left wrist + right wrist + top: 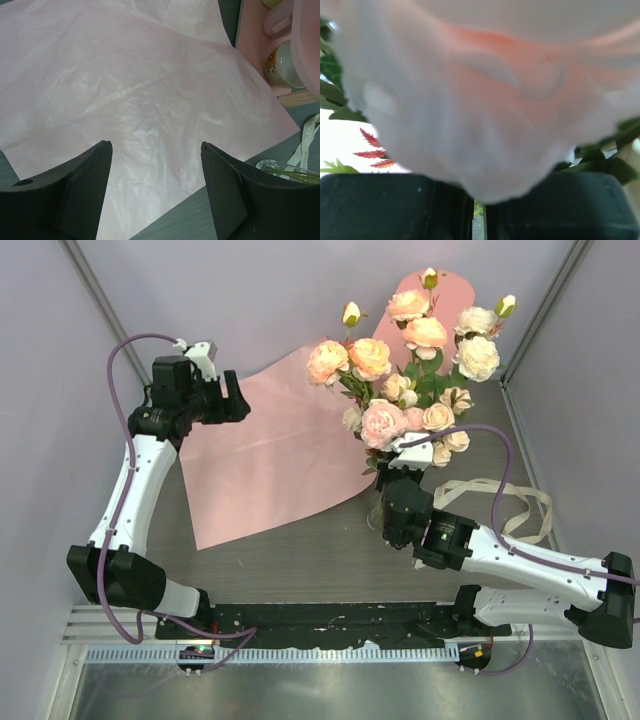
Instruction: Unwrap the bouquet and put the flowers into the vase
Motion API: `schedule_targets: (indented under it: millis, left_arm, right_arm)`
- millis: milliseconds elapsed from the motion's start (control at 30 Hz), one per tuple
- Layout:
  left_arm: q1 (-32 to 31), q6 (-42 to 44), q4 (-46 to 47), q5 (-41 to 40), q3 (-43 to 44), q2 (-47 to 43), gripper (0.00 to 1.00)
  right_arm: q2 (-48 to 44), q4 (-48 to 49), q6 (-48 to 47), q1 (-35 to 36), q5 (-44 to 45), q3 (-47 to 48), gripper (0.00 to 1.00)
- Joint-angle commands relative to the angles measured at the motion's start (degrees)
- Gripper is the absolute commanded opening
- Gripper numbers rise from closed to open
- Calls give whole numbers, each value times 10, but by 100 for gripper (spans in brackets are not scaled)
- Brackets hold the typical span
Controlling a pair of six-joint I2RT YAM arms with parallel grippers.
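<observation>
My right gripper should next stay almost in place above the glass vase [375, 518] and open its fingers to let go of the green stems, because the stems already reach into the vase.
The flowers [405, 370], pink, peach and cream roses on leafy stems, stand upright as a bunch at the right middle. My right gripper [395, 475] sits just under the blooms, shut on the stems. In the right wrist view a blurred pale rose [480, 90] fills the frame, and a green stem shows in the narrow slit between the fingers [420, 210]. The clear glass vase [268, 165] shows low at the right of the left wrist view, with green stems [296, 173] beside it. My left gripper [238, 400] [156, 145] hangs open and holds nothing above the flat pink paper [270, 455] [130, 90].
A cream ribbon [520, 505] [307, 145] lies loose on the table to the right of the flowers. A pink shelf [455, 290] [255, 45] stands at the back, with a small cup [286, 62] in it. Grey walls close in on both sides.
</observation>
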Motion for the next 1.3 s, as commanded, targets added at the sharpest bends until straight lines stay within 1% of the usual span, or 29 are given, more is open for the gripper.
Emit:
schedule_targets:
  millis: [0,167,267,433,467,533,567,633,733,767,800,833,933,1200,1267]
  left_arm:
    - [-3,4,13,9,25,-5,75]
    - [-5,5,12,9,25,-3,75]
    - [-6,5,11,9,26,-2,75]
    - [-8,6,10,10,27,-3,75]
    - [-7,6,10,10,27,-3,75]
    - [-7,5,10,10,27,-2,75]
    - [-7,5,10,10,27,-3,75]
    - [-8,5,10,10,27,-2,75]
    - [-9,5,9,10,27,-1,75]
    - [-10,6,10,11,27,-1,75]
    - [-10,6,8,11,27,-1,75]
    - [-10,6,9,10,28,-1,75]
    - [-10,4,8,11,28,-1,75]
    - [-11,2,9,18,29,1,75]
    - [-11,1,9,19,29,2,75]
  right_arm:
    - [5,-8,51,-8,-9,-17,1]
    - [4,-2,75,-18,-17,-49,1]
    - [1,12,74,-19,-24,-66,1]
    - [-1,-2,65,-20,-26,-61,2]
    - [-5,-3,64,-19,-31,-57,7]
    - [-7,-16,63,-20,-35,-53,13]
    - [-9,-20,63,-20,-39,-49,19]
    - [-10,-40,69,-20,-45,-37,26]
    - [-12,-79,85,-19,-54,-23,30]
    - [-13,-88,90,-17,-55,-14,34]
    - [-16,-104,94,-16,-57,-11,36]
    - [-19,-111,100,-16,-57,-6,41]
    - [-29,-138,108,-9,-67,8,46]
    - [-55,-180,121,1,-70,28,48]
    - [-61,-184,121,2,-81,32,50]
